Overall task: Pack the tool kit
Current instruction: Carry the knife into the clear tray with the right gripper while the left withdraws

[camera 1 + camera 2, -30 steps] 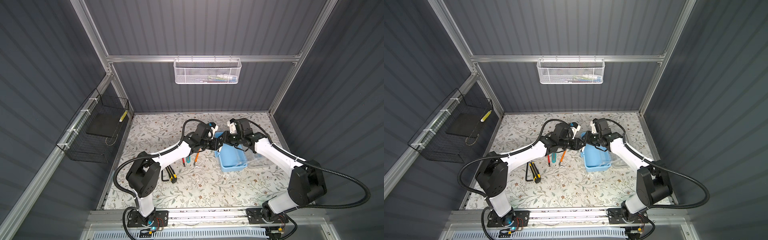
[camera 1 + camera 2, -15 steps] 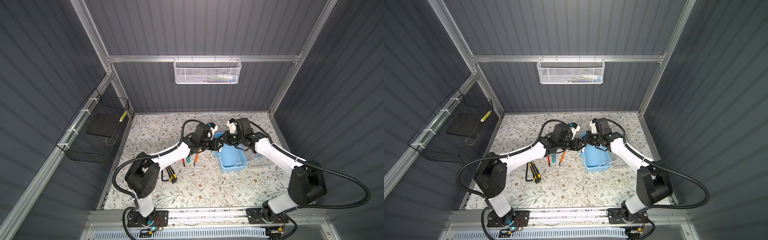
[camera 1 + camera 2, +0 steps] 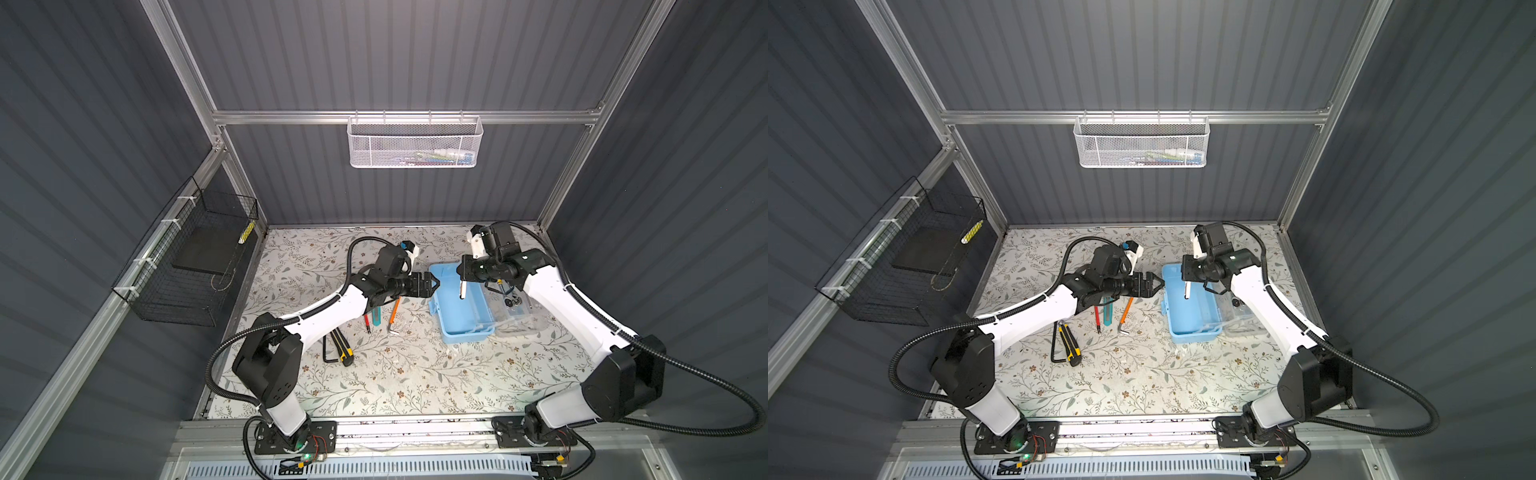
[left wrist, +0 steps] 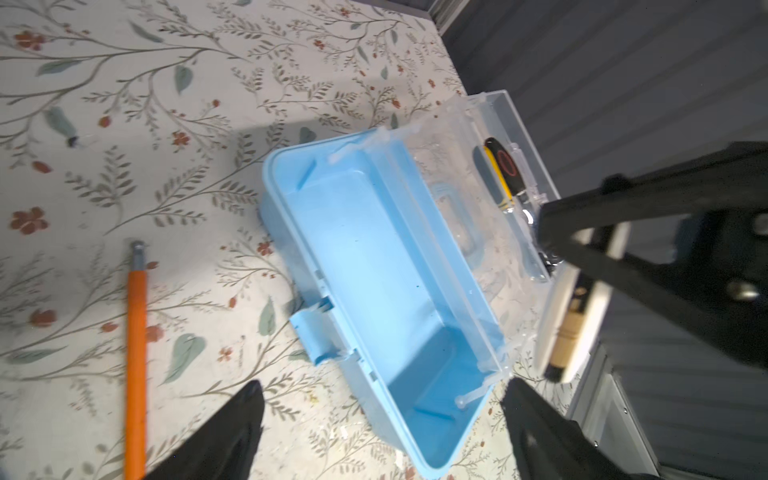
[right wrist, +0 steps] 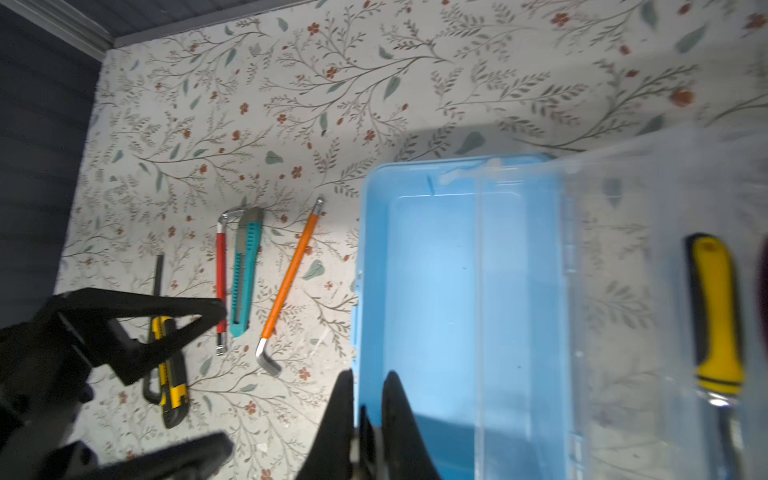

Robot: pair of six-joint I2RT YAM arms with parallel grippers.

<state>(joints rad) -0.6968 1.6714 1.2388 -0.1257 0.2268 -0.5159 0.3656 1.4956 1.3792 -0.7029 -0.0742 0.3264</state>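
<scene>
I will next lower my right gripper across the hinge edge and release the knife in the lid's bare slot [image 3: 491, 300] [image 5: 614, 352], since that slot is below it, beyond the box.
The light blue tool kit box [image 3: 469, 332] [image 3: 1192, 330] lies open on the floral mat, its clear lid [image 3: 515, 311] folded out to the right. My right gripper [image 3: 461, 274] [image 5: 370, 376] is shut on a white utility knife [image 3: 462, 291] [image 4: 573, 316] that hangs over the box's far end. Just left of the box, my left gripper [image 3: 434, 284] [image 4: 384, 388] stands open and holds nothing. Inside the lid lies a yellow-handled screwdriver [image 5: 717, 311]. The box floor [image 4: 374, 257] is bare.
Left of the box lie an orange hex key [image 5: 286, 282], a teal utility knife [image 5: 245, 270], a red hex key [image 5: 221, 282], a yellow-black knife [image 3: 343, 351] and a black hex key [image 3: 326, 353]. A white mesh basket [image 3: 415, 143] hangs on the back wall, a black wire basket [image 3: 187, 266] on the left.
My left gripper has opened and let go of the white knife, drawing back slightly to the left. My right gripper has shut on the knife and now holds it alone.
</scene>
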